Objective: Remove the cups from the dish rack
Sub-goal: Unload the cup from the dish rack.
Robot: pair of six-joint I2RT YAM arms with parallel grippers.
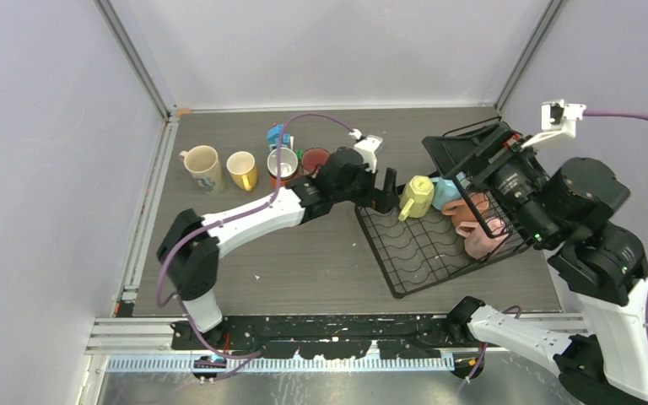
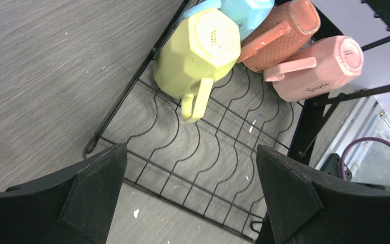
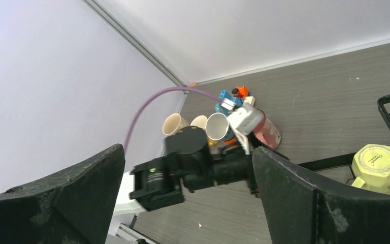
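I need to lower the open fingers of my left gripper over both sides of the lime cup's handle (image 1: 406,209) (image 2: 198,101). The handle sticks out free below my left gripper and to its right in the top view.
The black wire dish rack (image 1: 418,253) lies at the table's right, and its far end holds several cups upside down: lime (image 1: 418,196), blue (image 1: 447,192), orange (image 1: 471,208) and pink (image 1: 485,239). My left gripper (image 1: 386,192) stands open and empty at the rack's left edge, just short of the lime cup (image 2: 198,51), with bare rack wires (image 2: 208,152) between its fingers. My right gripper (image 3: 188,198) is open and empty above the rack's raised side, looking across at the left arm. Cream (image 1: 202,166), yellow (image 1: 242,170), white (image 1: 283,164) and red (image 1: 314,160) cups stand on the table.
A small blue toy house (image 1: 278,135) sits behind the row of cups at the back. White walls and metal rails close in the table on three sides. The left forearm (image 1: 253,219) stretches diagonally across the table's middle.
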